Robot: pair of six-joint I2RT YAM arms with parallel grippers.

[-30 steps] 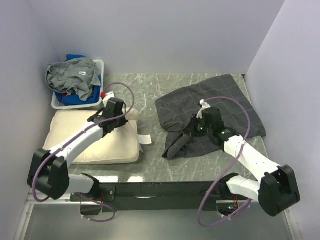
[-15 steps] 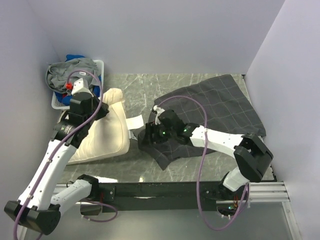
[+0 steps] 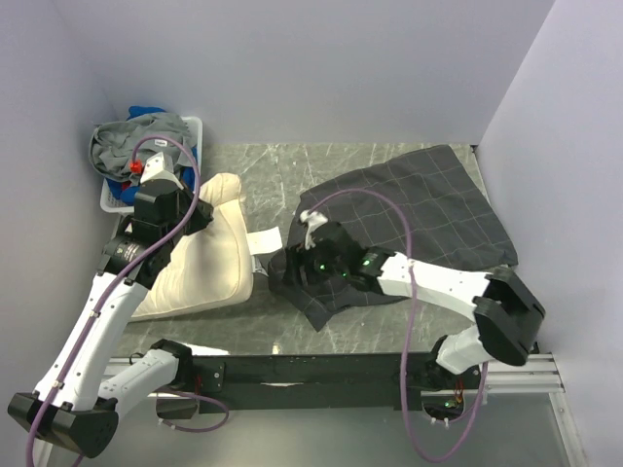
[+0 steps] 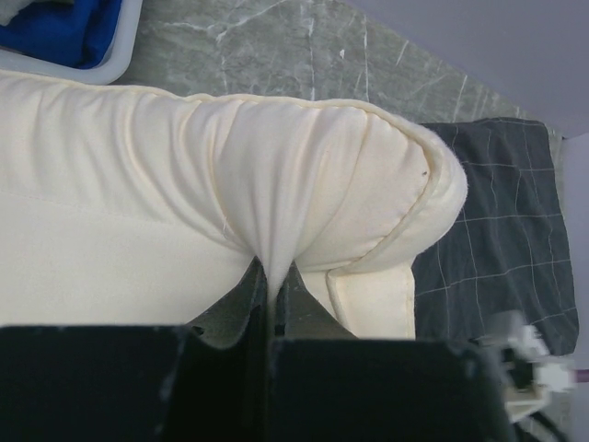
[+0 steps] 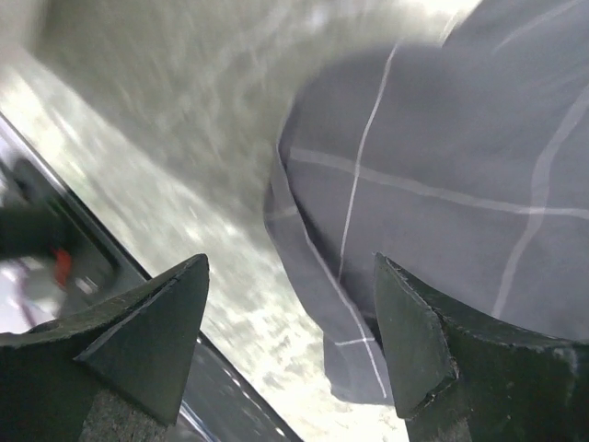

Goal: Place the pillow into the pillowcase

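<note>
The pillowcase's folded near hem (image 3: 293, 301) (image 5: 339, 308) is below the right gripper's open fingers, so the right gripper should next move down and back toward the front bar onto that hem.
The cream pillow (image 3: 204, 258) lies at the left of the table, its far edge lifted and bunched, its white label (image 3: 263, 241) pointing at the pillowcase. My left gripper (image 3: 198, 216) is shut on a pinch of the pillow's fabric (image 4: 272, 241); the left wrist view shows the cloth drawn tight between the closed fingers (image 4: 247, 293). The dark grey, grid-patterned pillowcase (image 3: 428, 209) spreads over the right half, its near corner pulled up beside the label. My right gripper (image 3: 288, 270) hangs open above that folded hem (image 5: 317, 276), nothing held between its fingers (image 5: 414, 341).
A white basket (image 3: 112, 202) heaped with grey and blue clothes stands at the back left, right behind the pillow. Walls close in on the left, back and right. The table's dark front rail (image 3: 321, 368) runs just below the pillowcase's near corner.
The left arm has lifted the pillow's far edge. The right arm swung left, dragging the pillowcase's near corner toward the pillow, then opened its jaws.
</note>
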